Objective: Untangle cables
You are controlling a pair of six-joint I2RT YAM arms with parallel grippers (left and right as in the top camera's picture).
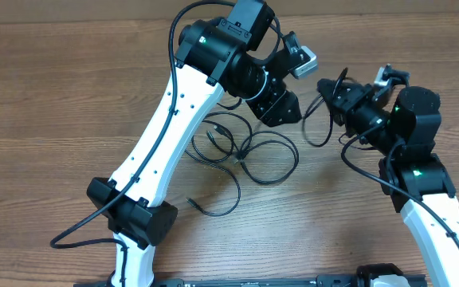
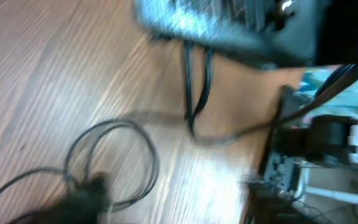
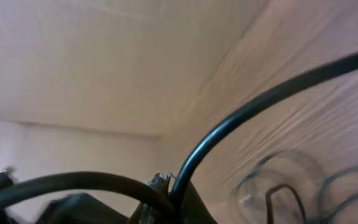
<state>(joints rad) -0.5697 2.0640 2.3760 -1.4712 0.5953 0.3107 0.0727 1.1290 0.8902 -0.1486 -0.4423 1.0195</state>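
Next, my right gripper carries the cable to bare wood below it and to its right in the overhead view, clear of the loops. Then it lowers and releases the cable.
Thin black cables [image 1: 241,155] lie in loose overlapping loops on the wooden table at the centre. My left gripper [image 1: 284,108] hovers well above their far edge; its jaws are hidden from above. The left wrist view is blurred and shows cable loops [image 2: 114,158] on the wood and a dark blob at the lower left. My right gripper [image 1: 335,89] is raised and shut on a black cable [image 3: 247,112] pinched at the jaws [image 3: 166,199]. That cable hangs as a loop [image 1: 319,119] between the two grippers. It also shows in the left wrist view [image 2: 194,87].
The wooden table [image 1: 54,119] extends left and toward the front. The left wrist view shows the table's edge [image 2: 260,155] with blurred equipment [image 2: 328,137] beyond it. The left arm's white link [image 1: 166,135] crosses above the table's left centre.
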